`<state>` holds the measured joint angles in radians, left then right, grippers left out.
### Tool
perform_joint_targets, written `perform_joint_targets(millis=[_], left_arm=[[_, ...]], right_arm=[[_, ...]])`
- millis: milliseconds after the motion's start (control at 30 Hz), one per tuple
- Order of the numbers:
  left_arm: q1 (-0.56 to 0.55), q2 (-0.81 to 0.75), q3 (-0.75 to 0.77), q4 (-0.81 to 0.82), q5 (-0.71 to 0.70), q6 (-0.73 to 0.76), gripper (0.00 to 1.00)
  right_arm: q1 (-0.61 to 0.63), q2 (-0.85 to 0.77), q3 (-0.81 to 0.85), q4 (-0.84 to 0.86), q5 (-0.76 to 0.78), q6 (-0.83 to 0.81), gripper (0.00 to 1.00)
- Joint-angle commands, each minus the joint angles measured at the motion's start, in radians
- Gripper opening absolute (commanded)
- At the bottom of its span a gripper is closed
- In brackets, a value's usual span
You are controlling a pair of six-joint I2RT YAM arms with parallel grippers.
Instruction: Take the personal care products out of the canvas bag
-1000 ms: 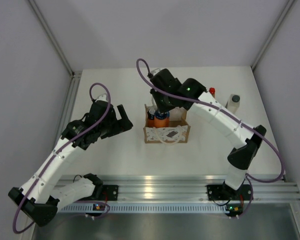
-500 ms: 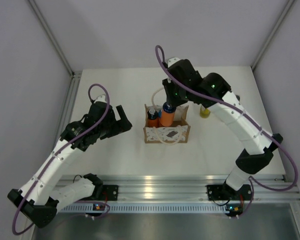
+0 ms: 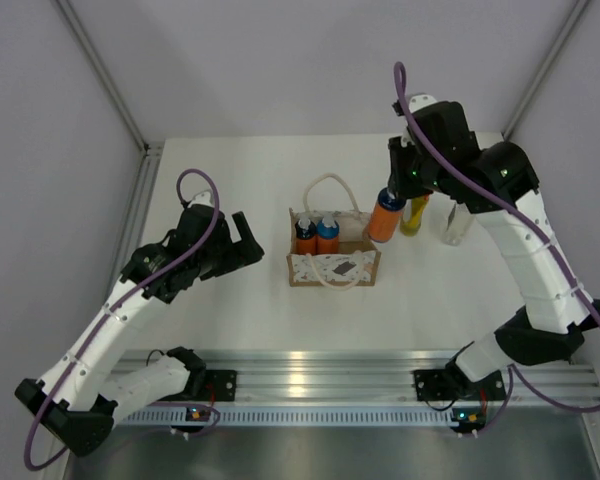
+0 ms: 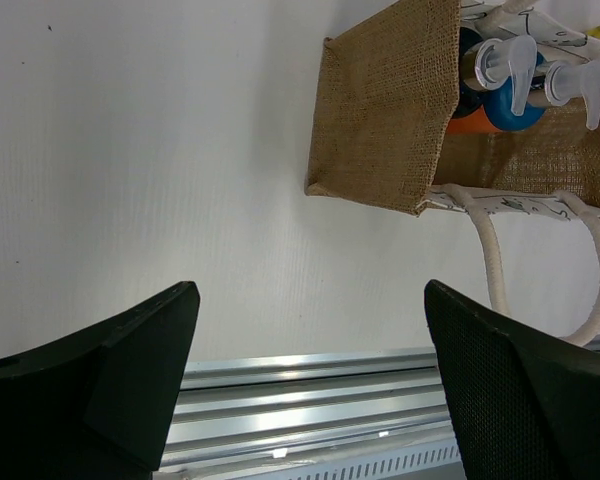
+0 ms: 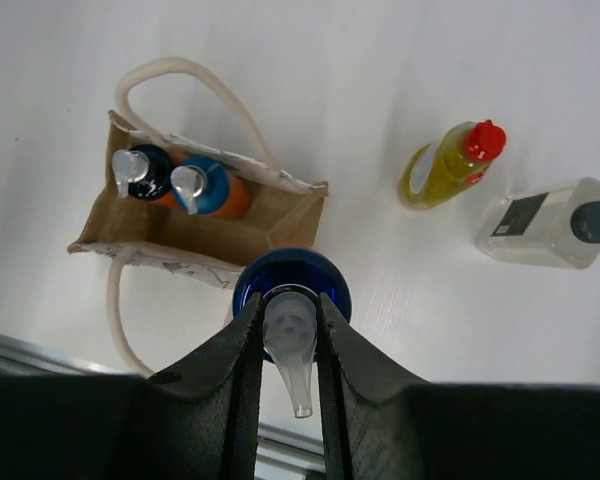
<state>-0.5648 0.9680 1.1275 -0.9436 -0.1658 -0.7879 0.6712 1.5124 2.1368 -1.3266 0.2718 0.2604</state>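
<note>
The table is bare on the near side of the whitish grey-capped bottle [image 3: 458,226], so my right gripper should next carry the orange bottle away from the bag and down there.
The tan canvas bag [image 3: 335,268] stands mid-table with two orange blue-capped bottles [image 3: 317,236] still inside; they also show in the right wrist view [image 5: 195,188] and the left wrist view [image 4: 500,95]. My right gripper [image 3: 392,195] is shut on the pump top of a third orange bottle [image 3: 385,218], held in the air just right of the bag; its clear nozzle [image 5: 292,290] sits between my fingers. The yellow red-capped bottle [image 3: 416,215] and the whitish grey-capped bottle [image 3: 458,226] stand on the table to the right. My left gripper [image 3: 242,242] is open and empty, left of the bag.
A cream rope handle [image 3: 330,190] arches behind the bag and another [image 3: 332,282] lies in front. An aluminium rail [image 3: 310,365] runs along the near edge. Grey walls close in the left, right and back.
My right gripper has lifted the orange bottle out of the bag and carried it up and to the right. The left arm has not moved.
</note>
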Motion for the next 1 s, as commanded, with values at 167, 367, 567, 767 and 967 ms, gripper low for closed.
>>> perform_joint_targets(millis=[167, 367, 567, 767, 967], left_arm=[[-0.001, -0.018, -0.005, 0.028, -0.011, -0.013, 0.98], [-0.001, -0.018, -0.005, 0.028, -0.009, -0.010, 0.98], [-0.001, -0.020, 0.002, 0.028, -0.005, -0.002, 0.99], [-0.001, -0.020, 0.003, 0.029, -0.003, 0.004, 0.99], [-0.001, -0.015, 0.011, 0.028, 0.003, 0.010, 0.99]], right_arm=[[-0.174, -0.142, -0.185, 0.058, 0.148, 0.005, 0.00], [-0.358, -0.247, -0.431, 0.208, 0.141, 0.008, 0.00], [-0.536, -0.311, -0.646, 0.345, 0.080, 0.008, 0.00], [-0.692, -0.328, -0.793, 0.458, 0.001, 0.011, 0.00], [-0.775, -0.331, -0.906, 0.544, -0.014, 0.005, 0.00]])
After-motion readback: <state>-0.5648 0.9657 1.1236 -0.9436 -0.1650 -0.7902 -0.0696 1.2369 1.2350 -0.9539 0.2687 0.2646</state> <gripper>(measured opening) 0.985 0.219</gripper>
